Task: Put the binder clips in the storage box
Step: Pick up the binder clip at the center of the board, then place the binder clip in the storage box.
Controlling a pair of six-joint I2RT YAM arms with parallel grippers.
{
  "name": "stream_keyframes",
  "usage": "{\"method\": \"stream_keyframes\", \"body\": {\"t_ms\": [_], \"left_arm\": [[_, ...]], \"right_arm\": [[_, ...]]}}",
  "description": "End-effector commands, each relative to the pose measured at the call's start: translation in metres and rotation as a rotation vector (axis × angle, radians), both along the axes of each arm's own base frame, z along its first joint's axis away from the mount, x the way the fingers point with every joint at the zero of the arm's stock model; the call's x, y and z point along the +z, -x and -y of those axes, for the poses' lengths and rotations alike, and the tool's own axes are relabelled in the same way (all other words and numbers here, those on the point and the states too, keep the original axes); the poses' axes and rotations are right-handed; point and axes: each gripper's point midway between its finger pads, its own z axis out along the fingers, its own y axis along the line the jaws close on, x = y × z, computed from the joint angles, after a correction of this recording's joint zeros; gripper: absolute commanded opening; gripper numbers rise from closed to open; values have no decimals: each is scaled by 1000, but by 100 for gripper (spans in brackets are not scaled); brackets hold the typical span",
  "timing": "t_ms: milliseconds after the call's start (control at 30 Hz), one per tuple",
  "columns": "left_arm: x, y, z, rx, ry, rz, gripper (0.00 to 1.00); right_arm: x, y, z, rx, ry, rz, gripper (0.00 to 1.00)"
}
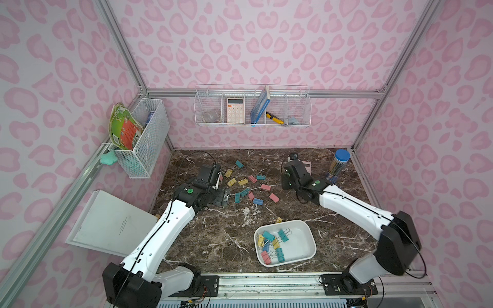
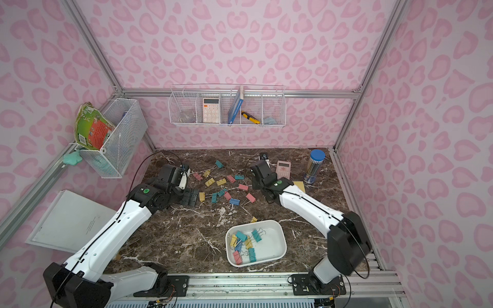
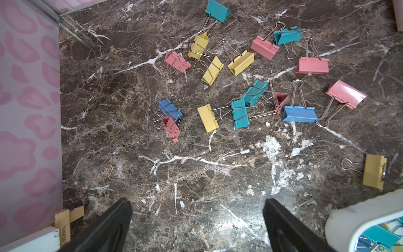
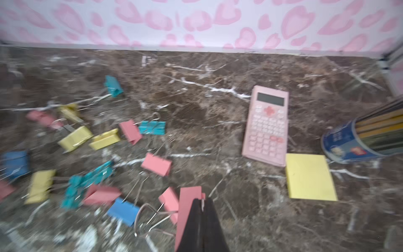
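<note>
Clips already lie at one end of the white storage box. My right gripper needs to swing back over that end next and let go of the pink binder clip.
Several loose binder clips [image 1: 250,186] [image 2: 226,186] in pink, yellow, teal and blue lie scattered mid-table. The white storage box [image 1: 306,232] [image 2: 277,229] sits near the front with several clips [image 1: 272,242] inside, and one yellow clip [image 1: 278,220] lies just behind it. My left gripper [image 3: 198,209] [image 1: 221,197] is open and empty, raised over bare marble left of the scatter. My right gripper [image 4: 202,200] is shut on a pink binder clip [image 4: 187,207], lifted above the scatter's right side. In both top views its fingertips are hidden under the wrist.
A pink calculator [image 4: 266,128] [image 2: 283,168], a yellow sticky-note pad [image 4: 309,176] and a blue-capped pencil tube [image 1: 337,165] stand back right. Wire baskets [image 1: 253,109] [image 1: 144,138] hang on the walls. A flat white board [image 1: 106,224] leans at the left.
</note>
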Motion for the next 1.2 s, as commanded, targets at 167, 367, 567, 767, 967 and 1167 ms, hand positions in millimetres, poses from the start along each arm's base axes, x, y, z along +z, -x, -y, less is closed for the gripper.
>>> {"method": "stream_keyframes", "body": {"t_ms": [167,367,567,767,967,1167], "left_arm": [[2,1,4,-19,18,-6,99],[-3,1,5,-22,13,-21,99],[-4,0,3,-18,4,-26,99],[-3,1,3,-17,5,-23,99],[-1,1,4,-21,10,-18,99],[1,2,5,-23,17,-12,99]], "right_arm": [[-11,123,-24,263,-593,-86,1],[-40,173,-44,342,-752,-194,0],[-63,201,-82,431,-718,-284,0],[-88,206,-99,435,-597,-314,2],[-93,201,-91,393,-550,-302,24],[-63,162,-59,296,-463,-154,37]]}}
